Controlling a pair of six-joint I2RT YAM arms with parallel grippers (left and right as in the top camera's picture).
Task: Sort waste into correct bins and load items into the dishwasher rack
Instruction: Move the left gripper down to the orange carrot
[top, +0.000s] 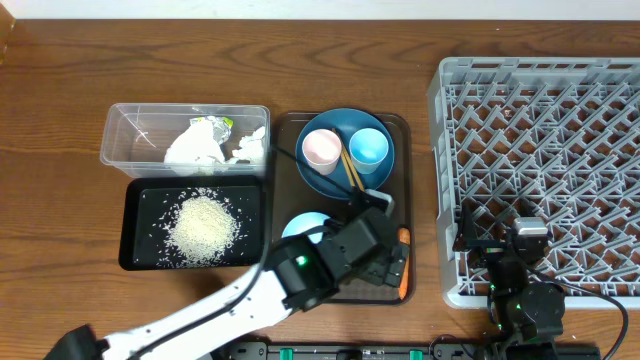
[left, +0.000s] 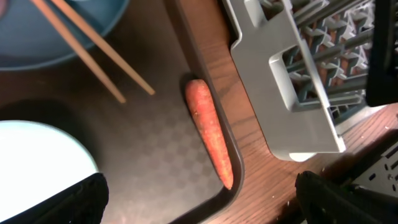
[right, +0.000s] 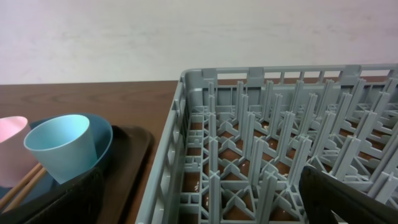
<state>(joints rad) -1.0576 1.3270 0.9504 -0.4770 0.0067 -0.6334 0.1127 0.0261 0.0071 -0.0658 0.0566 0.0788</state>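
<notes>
My left gripper will next move toward the serving tray's rim beside the rack (top: 540, 150), then lower its fingers on both sides of the carrot's middle.
A small orange carrot (left: 208, 130) lies along the right rim of the brown serving tray (left: 155, 155), also in the overhead view (top: 403, 265). My left gripper (left: 202, 205) is open and empty just above it, fingers wide on both sides; it shows in the overhead view (top: 385, 262). Wooden chopsticks (left: 93, 50) rest on a blue plate (top: 345, 150) with the pink cup (top: 320, 148) and light blue cup (top: 368, 147). The small light blue bowl (top: 303, 226) is partly hidden under my left arm. My right gripper (right: 199, 205) is open and empty over the grey dishwasher rack's (top: 540, 150) front left part.
The clear tub (top: 135, 135) holds crumpled white napkins (top: 205, 145). The black tray (top: 140, 235) holds a pile of white rice (top: 203, 228). The rack's corner (left: 292, 93) stands close to the right of the serving tray.
</notes>
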